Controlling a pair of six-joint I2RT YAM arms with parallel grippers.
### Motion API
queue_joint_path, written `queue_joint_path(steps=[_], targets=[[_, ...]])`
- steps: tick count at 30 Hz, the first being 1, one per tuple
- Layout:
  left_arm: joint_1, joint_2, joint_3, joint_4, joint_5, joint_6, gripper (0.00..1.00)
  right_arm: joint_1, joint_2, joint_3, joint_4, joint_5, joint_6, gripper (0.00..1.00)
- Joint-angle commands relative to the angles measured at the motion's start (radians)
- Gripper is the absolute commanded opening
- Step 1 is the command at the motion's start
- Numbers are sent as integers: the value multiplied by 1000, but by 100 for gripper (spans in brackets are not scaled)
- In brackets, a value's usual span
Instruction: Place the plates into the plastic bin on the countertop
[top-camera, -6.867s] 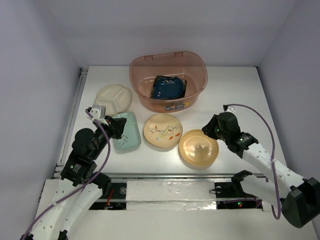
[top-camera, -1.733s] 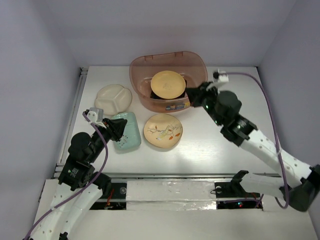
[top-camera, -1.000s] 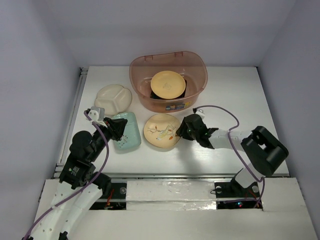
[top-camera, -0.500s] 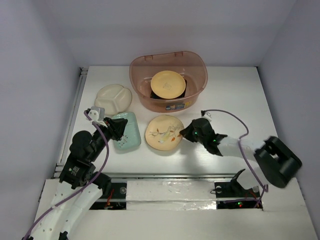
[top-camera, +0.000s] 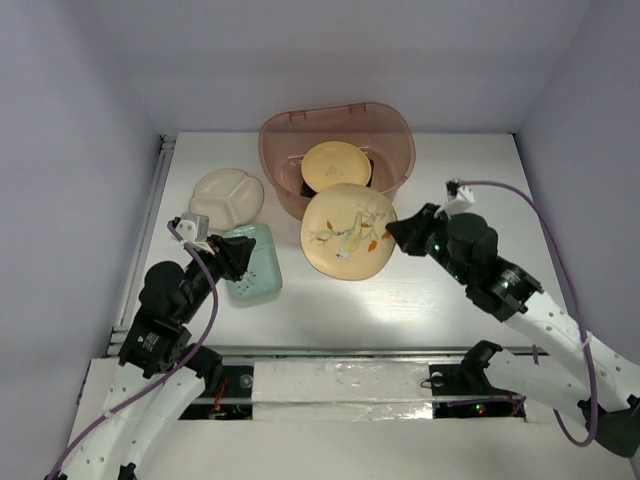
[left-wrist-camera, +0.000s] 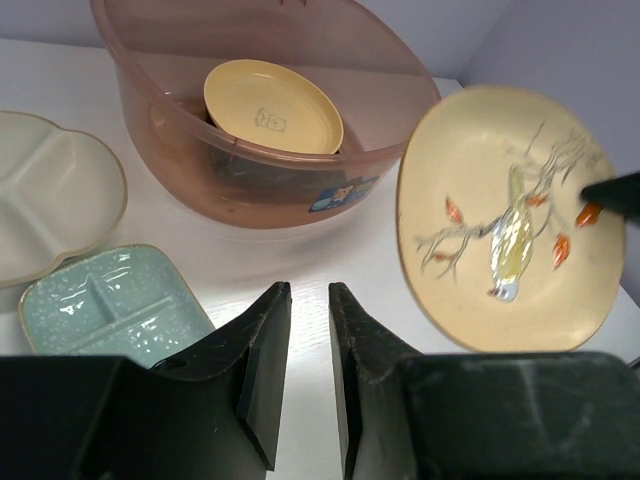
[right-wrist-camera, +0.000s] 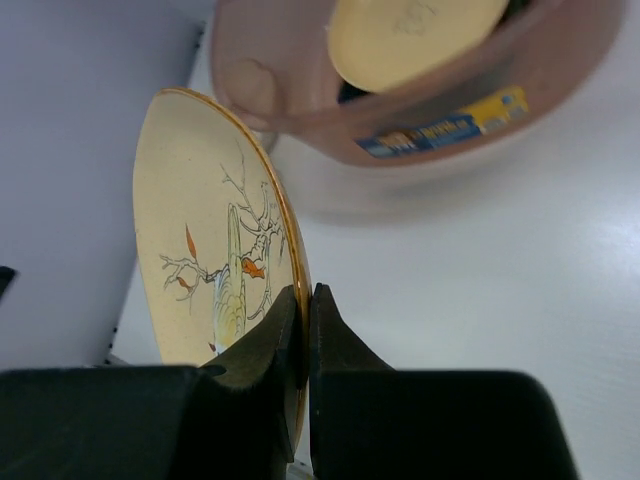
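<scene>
The floral plate hangs outside, so the robot's right gripper will next move outward over the plastic bin's near side, then down toward the orange-tan plate (top-camera: 336, 166) (right-wrist-camera: 412, 36).
My right gripper (top-camera: 392, 232) (right-wrist-camera: 305, 295) is shut on the rim of the cream round floral plate (top-camera: 347, 232) (right-wrist-camera: 215, 250) and holds it tilted in the air just in front of the plastic bin (top-camera: 283, 160) (right-wrist-camera: 560, 80). The orange-tan plate (top-camera: 337, 167) (left-wrist-camera: 272, 105) lies in the bin on top of dark plates that are mostly hidden. The cream divided plate (top-camera: 227, 197) and the mint-green plate (top-camera: 252, 262) lie on the countertop (top-camera: 470, 180) at the left. My left gripper (top-camera: 238, 256) (left-wrist-camera: 308, 290) hovers by the mint-green plate's right edge, empty, its jaws almost together.
A metal rail (top-camera: 160, 200) runs along the countertop's left edge. A taped strip (top-camera: 340, 385) lies along the near edge between the arm bases. Plain walls enclose the back and both sides.
My right gripper took hold of the floral plate on the table, lifted it and carried it up towards the bin. The left arm has not moved.
</scene>
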Motion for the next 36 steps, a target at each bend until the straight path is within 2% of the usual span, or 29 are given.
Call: queue_joint_path(steps=[1, 3, 7, 11, 14, 19, 25, 30, 36], targets=[[9, 10, 17, 44, 2, -1, 20, 8, 62, 194, 156, 4, -41, 0], [9, 9, 17, 43, 2, -1, 20, -18, 131, 311, 191, 21, -94, 0], [9, 3, 16, 40, -2, -1, 21, -104, 395, 515, 223, -41, -142, 0], [9, -3, 16, 38, -7, -2, 22, -179, 613, 691, 222, -117, -124, 0], [18, -5, 16, 38, -9, -2, 22, -222, 710, 793, 211, -148, -112, 0], [18, -8, 16, 40, 1, -1, 22, -300, 874, 865, 223, -248, -55, 0], [18, -16, 16, 40, -1, -1, 23, -334, 1033, 934, 191, -283, -38, 0], [18, -20, 16, 40, -2, -1, 23, -357, 1089, 903, 229, -299, 7, 0], [18, -20, 14, 40, 1, -2, 23, -376, 1164, 926, 200, -274, 16, 0]])
